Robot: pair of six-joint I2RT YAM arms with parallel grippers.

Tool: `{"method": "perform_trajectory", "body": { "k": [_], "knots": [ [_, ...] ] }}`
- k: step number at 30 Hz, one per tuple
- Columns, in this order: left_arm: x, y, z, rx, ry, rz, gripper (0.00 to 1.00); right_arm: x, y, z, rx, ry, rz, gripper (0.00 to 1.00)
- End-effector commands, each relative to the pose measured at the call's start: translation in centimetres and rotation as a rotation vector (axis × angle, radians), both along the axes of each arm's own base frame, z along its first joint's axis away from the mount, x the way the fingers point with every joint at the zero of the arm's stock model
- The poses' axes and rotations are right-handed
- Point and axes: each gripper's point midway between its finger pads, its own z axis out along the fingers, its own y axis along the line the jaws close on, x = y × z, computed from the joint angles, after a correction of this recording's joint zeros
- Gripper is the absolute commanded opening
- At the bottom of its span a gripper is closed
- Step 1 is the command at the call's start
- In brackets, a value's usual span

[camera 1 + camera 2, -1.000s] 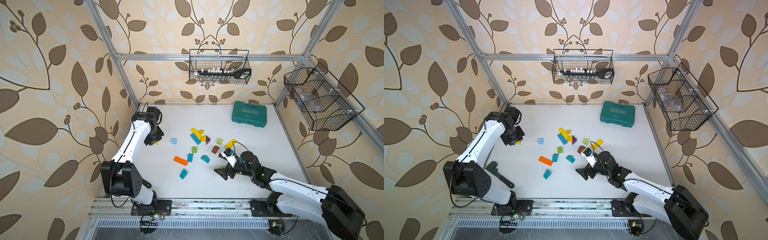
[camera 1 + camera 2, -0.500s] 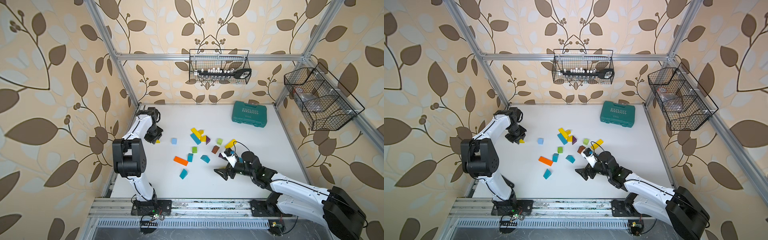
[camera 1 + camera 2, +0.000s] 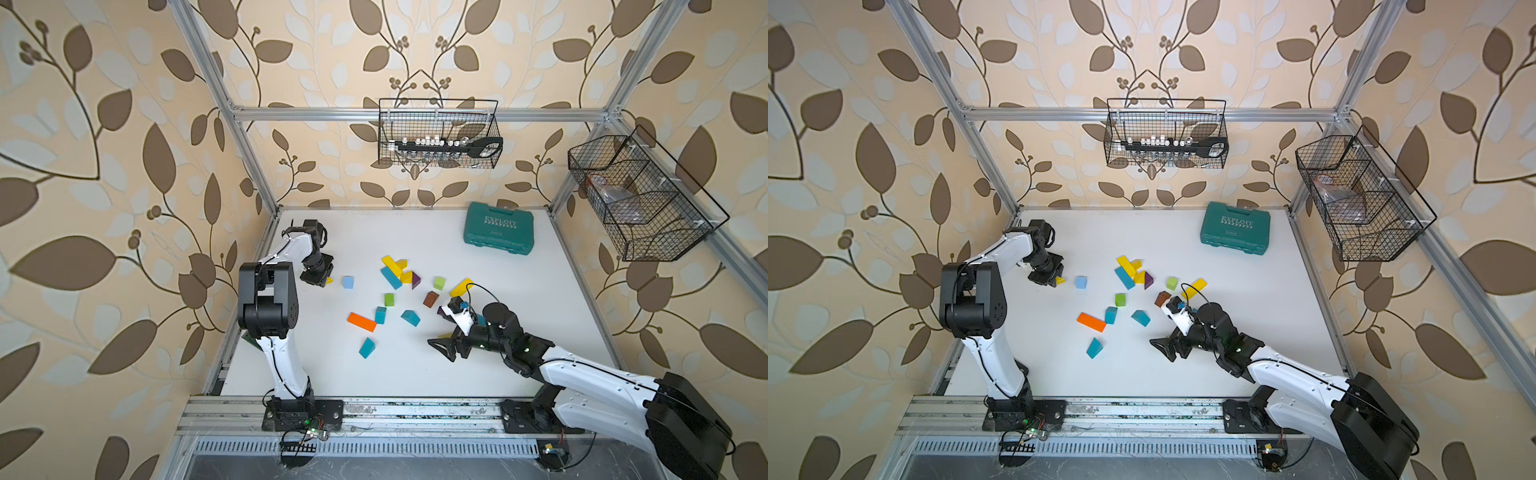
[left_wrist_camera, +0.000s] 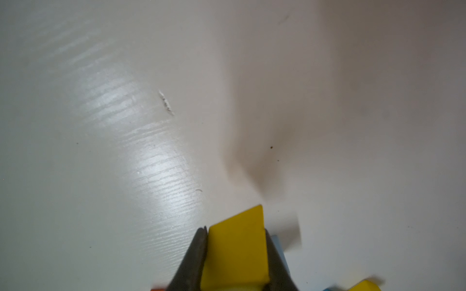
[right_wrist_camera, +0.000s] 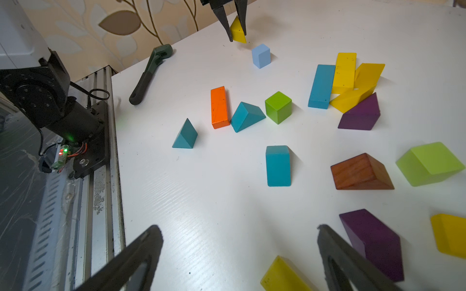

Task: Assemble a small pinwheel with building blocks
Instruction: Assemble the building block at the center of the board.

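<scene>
My left gripper moves down toward the pale-blue cube (image 3: 348, 282) next and releases the yellow wedge on the tabletop beside it, as the free spot lies below, between gripper and cube.
My left gripper (image 4: 235, 233) is shut on a yellow wedge (image 4: 237, 249), held low over the white table (image 3: 415, 374) near its left edge, beside a pale-blue cube (image 3: 348, 282). The right wrist view shows that wedge (image 5: 237, 31) pinched between the left fingers. Other building blocks lie scattered mid-table: an orange bar (image 3: 362, 322), teal wedges (image 3: 367, 347), a green cube (image 3: 389, 299), a cluster of yellow and teal bars (image 3: 392, 270) and a brown wedge (image 3: 431, 299). My right gripper (image 3: 441, 350) is open low over the table. A yellow block (image 5: 282, 274) lies between its fingers and a purple wedge (image 5: 373, 241) beside them.
A teal EXPLOIT case (image 3: 498, 227) sits at the back right. A green wrench (image 5: 151, 73) lies at the table's left edge near the left arm's base. Wire baskets hang on the back wall (image 3: 438, 133) and the right wall (image 3: 640, 199). A metal rail (image 3: 415, 409) borders the front.
The left arm has leaned towards the back, its elbow sinking over the table's left edge, and its gripper with the yellow wedge has shifted slightly right. The right arm has barely moved.
</scene>
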Motion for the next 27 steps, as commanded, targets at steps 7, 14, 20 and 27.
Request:
{"method": "perform_trajectory", "body": {
  "k": [7,14,20,27],
  "knots": [
    [0.2,-2.1,-2.3,-0.060,0.028,0.020,0.08,-0.3,0.1,-0.4,-0.002,0.016,0.017,0.96],
    [0.3,-2.2,-2.7,-0.053,0.043,0.012,0.11,-0.4,0.0,-0.5,-0.005,0.016,0.017,0.97],
    [0.4,-2.6,-3.2,-0.067,0.045,0.010,0.15,-0.4,0.1,-0.5,-0.005,0.018,0.020,0.97],
    [0.1,-3.0,-3.5,-0.077,0.066,0.008,0.21,-0.5,0.2,-0.5,-0.004,0.019,0.027,0.96]
  ]
}}
